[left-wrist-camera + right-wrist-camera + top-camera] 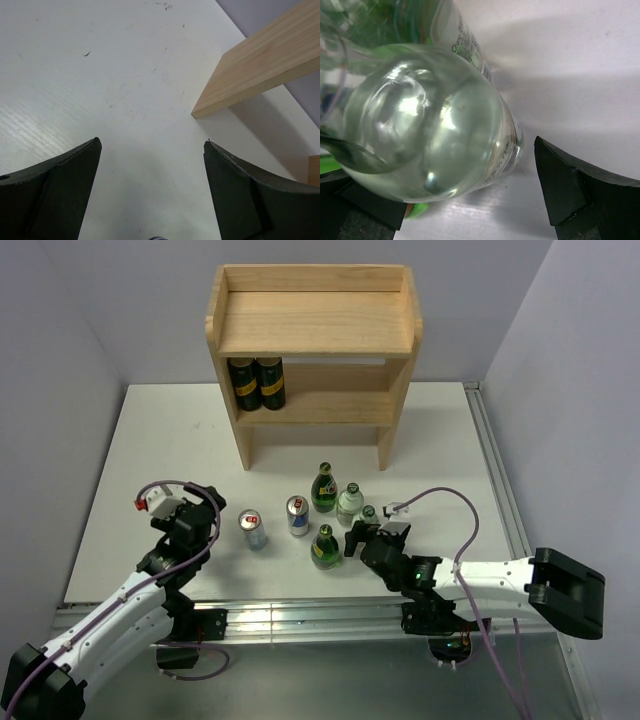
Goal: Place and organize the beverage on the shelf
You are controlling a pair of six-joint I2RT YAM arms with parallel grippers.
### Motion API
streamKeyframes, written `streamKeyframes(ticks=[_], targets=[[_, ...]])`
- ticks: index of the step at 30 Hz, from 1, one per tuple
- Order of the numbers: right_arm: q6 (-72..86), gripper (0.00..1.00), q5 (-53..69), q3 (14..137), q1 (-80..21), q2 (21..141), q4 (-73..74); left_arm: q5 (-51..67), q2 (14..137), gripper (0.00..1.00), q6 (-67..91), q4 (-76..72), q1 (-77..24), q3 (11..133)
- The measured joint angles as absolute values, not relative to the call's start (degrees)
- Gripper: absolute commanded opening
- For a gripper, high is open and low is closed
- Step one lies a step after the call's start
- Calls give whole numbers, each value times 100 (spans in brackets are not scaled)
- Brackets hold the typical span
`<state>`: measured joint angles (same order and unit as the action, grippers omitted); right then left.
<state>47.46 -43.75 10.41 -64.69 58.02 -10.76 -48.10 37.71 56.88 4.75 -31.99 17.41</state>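
The right gripper moves to the left in the right wrist view and tilts flatter next, then closes on the off-centre clear bottle.
The wooden shelf (312,335) stands at the back and its side panel (260,65) shows in the left wrist view. On the table stand two silver-and-blue cans (252,530) (297,515), two green bottles (323,488) (324,547) and two clear bottles (349,503) (368,517). My right gripper (372,531) is open around the nearer clear bottle (430,125). The bottle lies against the left finger (355,210), and the right finger (570,185) is apart from it. My left gripper (207,508) (152,142) is open and empty over bare table, left of the cans.
Two dark containers with yellow labels (256,383) stand at the left of the shelf's lower tier. The top tier holds nothing. A metal rail (300,612) runs along the table's near edge. Grey walls close in both sides.
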Motion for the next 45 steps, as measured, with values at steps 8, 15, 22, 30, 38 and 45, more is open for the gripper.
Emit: streamKeyframes(ticks=[8, 15, 22, 30, 38, 45], targets=[[4488, 100, -5162, 1055, -6504, 6401, -1863, -5094, 3892, 91, 5815, 366, -3221, 1671], [3975, 91, -5516, 1007, -6506, 7030, -3096, -5234, 3898, 91, 5839, 366, -3245, 1634], [3656, 65, -5800, 1076, -6517, 7800, -3986, -5284, 3898, 91, 5841, 366, -3264, 1629], [3686, 0, -5852, 1328, -6543, 7915, -3697, -5306, 3870, 91, 5841, 370, -3273, 1629], [4939, 0, -6237, 2497, -7550, 6803, 91, -5229, 3732, 91, 5782, 360, -3282, 1629], [4355, 0, -6759, 4080, -7944, 6031, 1424, -5024, 3636, 90, 5599, 259, -3284, 1629]])
